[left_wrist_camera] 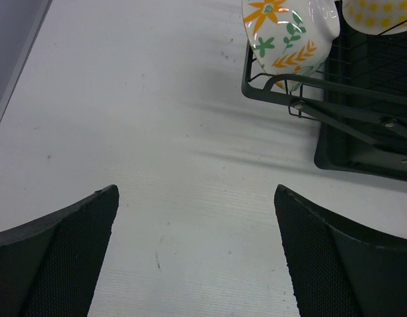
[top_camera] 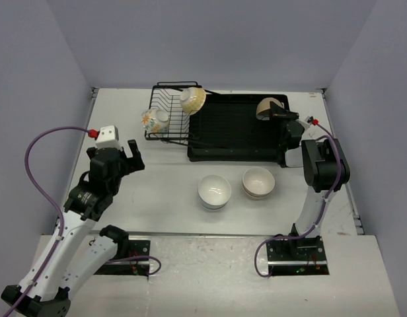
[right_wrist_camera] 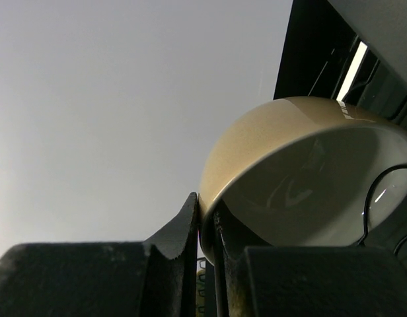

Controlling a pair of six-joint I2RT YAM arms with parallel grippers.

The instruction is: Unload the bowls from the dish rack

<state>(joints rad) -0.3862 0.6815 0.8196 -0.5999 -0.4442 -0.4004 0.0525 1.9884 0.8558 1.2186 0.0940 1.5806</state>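
Observation:
My right gripper moves back and down next and turns the bowl upright to release it on the stack of cream bowls, since that stack sits back from my gripper.
The black wire dish rack [top_camera: 169, 127] joins a black drain tray [top_camera: 233, 132] at the back. It holds a flowered bowl [top_camera: 154, 120], also in the left wrist view [left_wrist_camera: 286, 36], and a yellow patterned bowl [top_camera: 192, 100]. My right gripper [top_camera: 277, 117] is shut on the rim of a beige bowl [top_camera: 269, 107], held on its side above the tray's right end; the right wrist view shows the bowl [right_wrist_camera: 276, 142] pinched between the fingers. A stack of white bowls [top_camera: 214, 191] and a stack of cream bowls [top_camera: 258, 182] sit on the table. My left gripper [top_camera: 131, 155] is open and empty, left of the rack.
The table's back edge meets grey walls on three sides. The rack's wire corner [left_wrist_camera: 276, 89] lies ahead and right of my left fingers [left_wrist_camera: 71, 244]. Purple cables loop beside both arms.

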